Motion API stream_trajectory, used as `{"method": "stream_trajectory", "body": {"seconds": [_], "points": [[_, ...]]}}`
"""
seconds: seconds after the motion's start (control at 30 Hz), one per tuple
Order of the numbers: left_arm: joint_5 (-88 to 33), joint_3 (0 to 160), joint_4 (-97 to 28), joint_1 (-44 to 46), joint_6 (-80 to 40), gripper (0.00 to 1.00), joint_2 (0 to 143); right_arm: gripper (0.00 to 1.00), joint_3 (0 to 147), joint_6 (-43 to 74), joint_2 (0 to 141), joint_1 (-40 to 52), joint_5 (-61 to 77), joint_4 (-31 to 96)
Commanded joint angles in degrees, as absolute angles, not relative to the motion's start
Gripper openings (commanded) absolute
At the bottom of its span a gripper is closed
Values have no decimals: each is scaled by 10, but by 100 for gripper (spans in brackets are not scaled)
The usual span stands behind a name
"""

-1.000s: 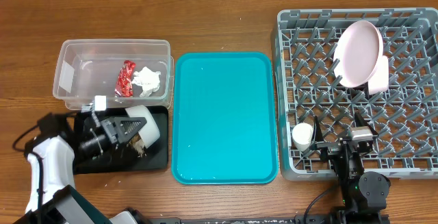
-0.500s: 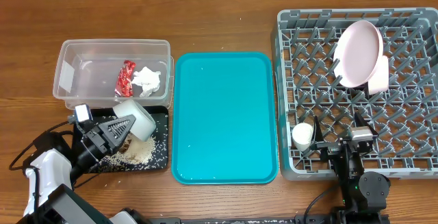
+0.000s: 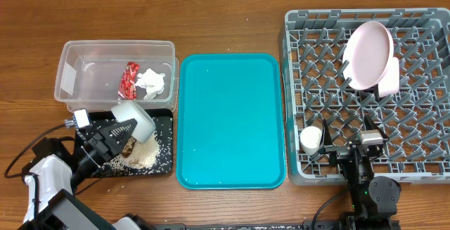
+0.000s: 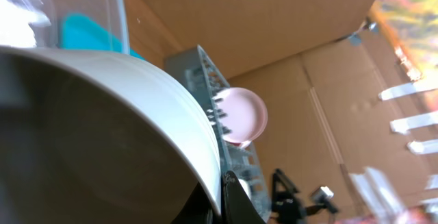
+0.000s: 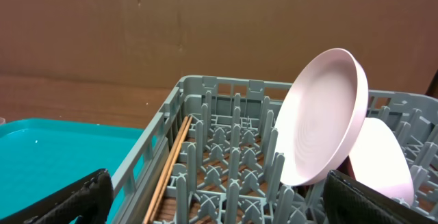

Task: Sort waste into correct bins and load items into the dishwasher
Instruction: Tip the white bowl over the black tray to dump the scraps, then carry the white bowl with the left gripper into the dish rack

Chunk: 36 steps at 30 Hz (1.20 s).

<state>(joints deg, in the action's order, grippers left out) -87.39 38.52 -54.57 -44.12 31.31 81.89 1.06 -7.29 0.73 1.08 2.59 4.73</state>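
Note:
My left gripper next lifts the white bowl (image 3: 135, 119) outward over the teal tray and down into the dish rack (image 3: 295, 61) beside the pale plate, where the rack's wires stand empty.
My left gripper (image 3: 119, 133) is shut on the rim of a white bowl (image 3: 135, 119), held tilted over the black tray (image 3: 164, 161), where rice-like grains and brownish scraps (image 3: 137, 154) lie. The bowl fills the lower left of the left wrist view (image 4: 102, 135). The clear tub (image 3: 84, 72) holds a red wrapper (image 3: 129, 79) and a white tissue (image 3: 152, 81). The grey dish rack (image 3: 295, 61) holds a pale plate (image 3: 368, 53), a pink bowl (image 3: 390, 79), a white cup (image 3: 310, 139) and chopsticks (image 5: 168, 166). My right gripper (image 5: 215, 200) is open and empty over the rack's front edge.
A large teal tray (image 3: 230, 117) lies between the bins and the rack. Wooden table (image 3: 225, 19) lies behind. A cardboard wall (image 5: 205, 25) stands at the back.
The left gripper lifted and tipped the white bowl; its rice and scraps spilled into the black tray. Since half a second ago the bowl has shifted slightly. The right arm has not moved.

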Motion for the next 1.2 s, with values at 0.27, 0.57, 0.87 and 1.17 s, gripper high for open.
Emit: {"method": "stream_trajectory", "body": {"seconds": [0.27, 0.57, 0.87, 1.17], "points": [[-889, 397, -565, -384, 288, 4, 800, 100, 5, -69, 2, 7, 26, 46], [-708, 529, -474, -137, 121, 4, 762, 100, 5, -69, 2, 7, 26, 46], [-563, 562, 89, 137, -395, 4, 809, 100, 5, -69, 2, 7, 26, 46], [-477, 658, 439, 306, -677, 4, 1034, 100, 5, -69, 2, 7, 26, 46]]}}
